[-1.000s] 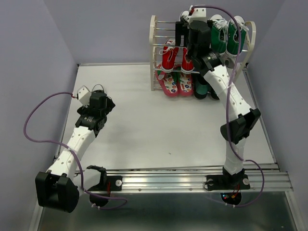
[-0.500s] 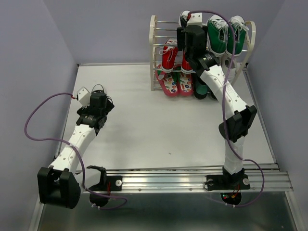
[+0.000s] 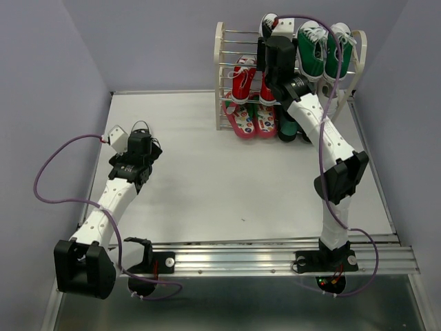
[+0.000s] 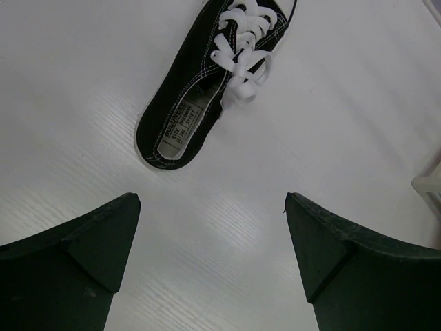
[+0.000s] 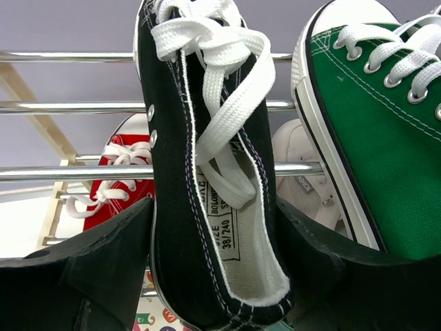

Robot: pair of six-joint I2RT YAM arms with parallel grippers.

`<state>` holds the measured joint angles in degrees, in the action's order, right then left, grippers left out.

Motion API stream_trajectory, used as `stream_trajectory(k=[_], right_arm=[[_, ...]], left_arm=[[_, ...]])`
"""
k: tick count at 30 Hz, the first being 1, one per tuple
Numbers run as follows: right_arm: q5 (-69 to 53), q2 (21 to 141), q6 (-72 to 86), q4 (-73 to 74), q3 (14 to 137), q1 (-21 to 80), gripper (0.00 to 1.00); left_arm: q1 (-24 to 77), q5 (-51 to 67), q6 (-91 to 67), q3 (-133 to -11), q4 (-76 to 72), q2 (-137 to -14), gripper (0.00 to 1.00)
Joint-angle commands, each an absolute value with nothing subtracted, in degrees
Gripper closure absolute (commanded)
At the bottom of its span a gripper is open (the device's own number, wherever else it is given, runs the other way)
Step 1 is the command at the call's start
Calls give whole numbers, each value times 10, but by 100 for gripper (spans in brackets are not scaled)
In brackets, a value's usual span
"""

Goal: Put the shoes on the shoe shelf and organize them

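Observation:
The second black sneaker lies slanted beyond my open fingers, so my left gripper will lower and turn slightly around the second black sneaker's heel (image 4: 162, 153) next.
The shoe shelf (image 3: 220, 76) stands at the table's far edge. Red sneakers (image 3: 242, 81) sit on its middle tier at the left, and patterned flip-flops (image 3: 248, 118) lie below them. My right gripper (image 3: 270, 54) is shut on a black sneaker (image 5: 200, 207), holding it by the heel against the top rods (image 5: 76, 172), left of the green sneakers. My left gripper (image 4: 212, 200) is open and empty, low over the table at the left. The second black sneaker (image 4: 207, 89) lies just ahead of it; in the top view my left wrist (image 3: 140, 147) hides it.
Green sneakers (image 3: 324, 49) fill the top tier's right half. A white sneaker (image 5: 303, 172) sits on the tier below them. A dark pair (image 3: 289, 128) is at the bottom right. A metal rail (image 3: 275, 256) runs along the near edge.
My right arm has carried the black sneaker a little left and down against the top tier. My left arm has shifted only slightly.

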<state>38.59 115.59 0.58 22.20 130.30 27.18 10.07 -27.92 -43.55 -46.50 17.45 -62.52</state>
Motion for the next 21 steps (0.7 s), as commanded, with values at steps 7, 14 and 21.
stream_trajectory(k=[7,14,21], right_arm=[[294,1103,13,214,1288,266,0],[294,1088,-17,197,1272,266,0],[293,1066,-23,192,1264,266,0]], left_arm=[[53,-276,-441,-441,154,-664,1],[40,-226,-367,-403,16,-707,1],[20,-239,-303,-415,-24,-794,1]])
